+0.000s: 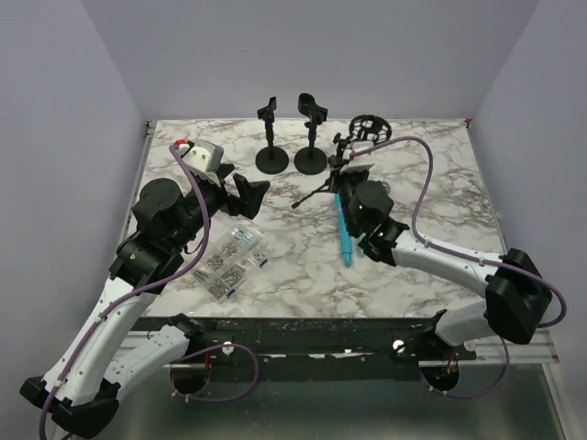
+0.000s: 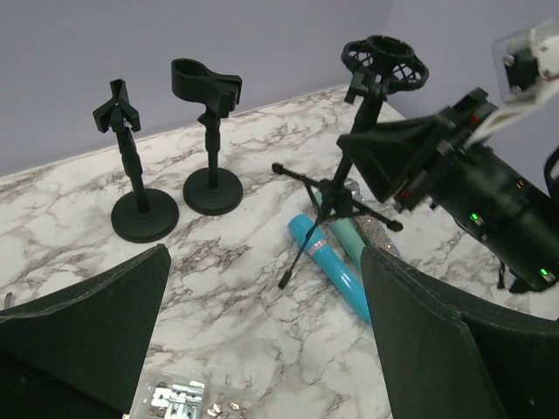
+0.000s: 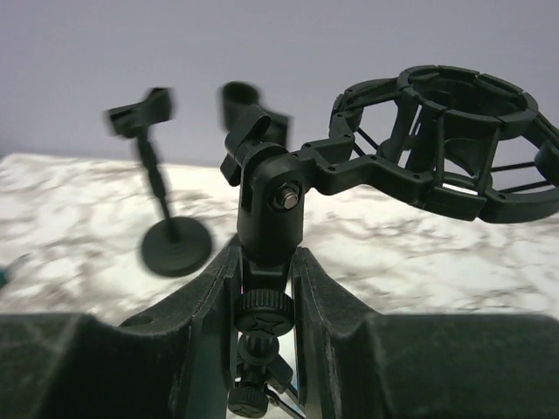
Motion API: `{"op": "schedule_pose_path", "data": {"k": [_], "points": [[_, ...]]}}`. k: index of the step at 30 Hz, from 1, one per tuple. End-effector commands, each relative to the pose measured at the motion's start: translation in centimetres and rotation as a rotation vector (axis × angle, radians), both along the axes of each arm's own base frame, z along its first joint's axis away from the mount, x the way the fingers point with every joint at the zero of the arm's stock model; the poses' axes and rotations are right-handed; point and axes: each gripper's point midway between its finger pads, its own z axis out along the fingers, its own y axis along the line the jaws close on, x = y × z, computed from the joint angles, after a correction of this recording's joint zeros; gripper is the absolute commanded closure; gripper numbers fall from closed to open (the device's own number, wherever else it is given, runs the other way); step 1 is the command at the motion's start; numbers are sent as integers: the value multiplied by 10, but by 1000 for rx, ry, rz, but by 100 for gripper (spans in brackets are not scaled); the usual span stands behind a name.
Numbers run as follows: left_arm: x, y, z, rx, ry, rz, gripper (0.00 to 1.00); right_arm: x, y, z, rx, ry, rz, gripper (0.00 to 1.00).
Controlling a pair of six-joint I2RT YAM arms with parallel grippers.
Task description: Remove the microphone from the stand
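Note:
I will next carry the stand outward and to the right in the top view with my right gripper, then set it down on bare marble (image 1: 424, 163) (image 3: 493, 262), because the stand's legs hang over the microphones.
A black tripod stand (image 1: 337, 170) carries an empty shock-mount ring (image 1: 370, 128) at the back middle of the table. A blue microphone (image 1: 343, 236) lies flat on the marble in front of it, under one tripod leg in the left wrist view (image 2: 332, 266). A teal microphone (image 2: 354, 237) lies beside it. My right gripper (image 1: 344, 179) is shut on the stand's stem (image 3: 265, 218) just below the swivel joint, with the ring (image 3: 445, 140) up to the right. My left gripper (image 1: 246, 194) is open and empty, to the left of the stand.
Two black round-base stands (image 1: 271, 156) (image 1: 312, 151) stand at the back, left of the tripod. A clear plastic box of small metal parts (image 1: 234, 261) lies under my left arm. White walls close off the table's back and sides.

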Motion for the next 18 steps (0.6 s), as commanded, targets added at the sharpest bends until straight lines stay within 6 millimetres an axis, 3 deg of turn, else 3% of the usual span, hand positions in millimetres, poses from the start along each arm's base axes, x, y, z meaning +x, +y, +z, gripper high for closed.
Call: {"op": "schedule_pose_path", "data": {"k": [1,6,8,18], "points": [[3,4,0,-9,-8,26,6,54,-40,41,40,-139,-105,100],[7,4,-4,1,-3,36,6,120,-84,35,52,-189,-127,100],[9,5,-5,8,-2,43,6,143,-92,32,28,-224,-112,100],[20,6,-15,39,20,69,6,233,-101,-29,-133,-240,-43,100]]}}
